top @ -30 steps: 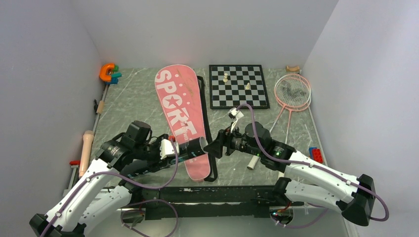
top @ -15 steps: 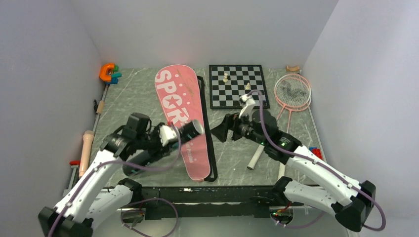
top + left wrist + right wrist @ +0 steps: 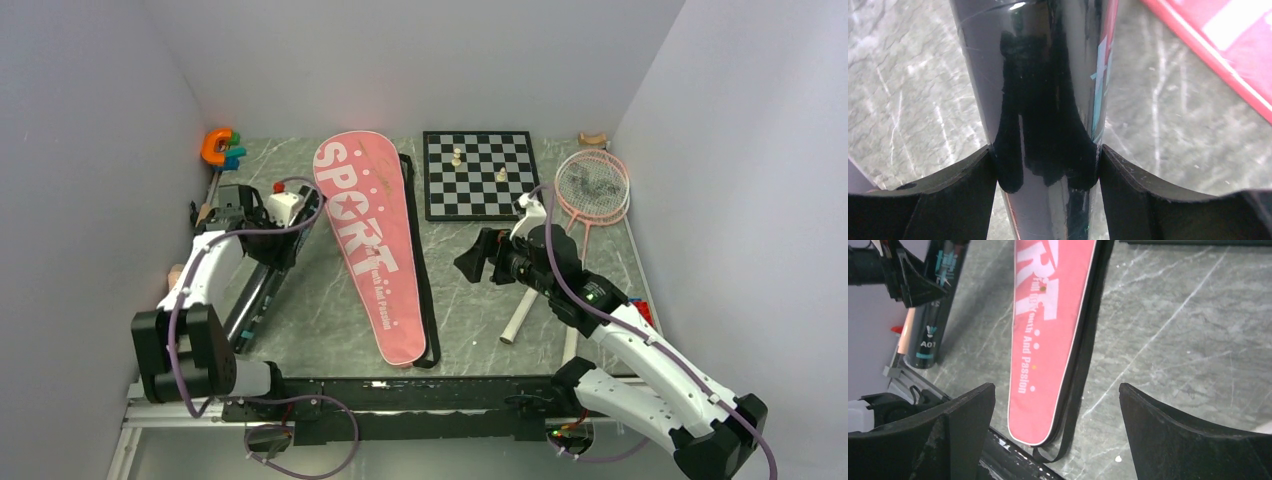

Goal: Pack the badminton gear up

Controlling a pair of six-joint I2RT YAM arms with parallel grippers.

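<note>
Next, my left gripper lowers the tube [image 3: 253, 302] onto the bare tabletop beside the bag, as that lies below. It eases away from the bag it nearly touches and releases the tube.
My left gripper [image 3: 277, 243] is shut on the long black tube [image 3: 253, 302], which lies slanted along the table's left side. In the left wrist view both fingers [image 3: 973, 185] press the tube [image 3: 1048, 90]. The pink "SPORT" bag [image 3: 372, 245] with its black strap [image 3: 424, 290] lies closed mid-table; it also shows in the right wrist view [image 3: 1048, 325]. My right gripper [image 3: 474, 260] is open and empty, hovering right of the bag. Two pink-framed rackets [image 3: 592, 187] lie at the back right, their white handles [image 3: 518, 320] pointing to the front. No shuttlecocks are in view.
The chessboard [image 3: 483, 175] with pale pieces lies at the back centre. The orange C-shaped toy [image 3: 214, 147] sits in the back left corner. A beige rod [image 3: 176, 278] lies along the left wall. Small red and blue blocks [image 3: 640, 312] lie by the right wall.
My left arm swung the black tube from over the bag's near end to the table's left side. My right gripper pulled away from the tube, back and to the right.
</note>
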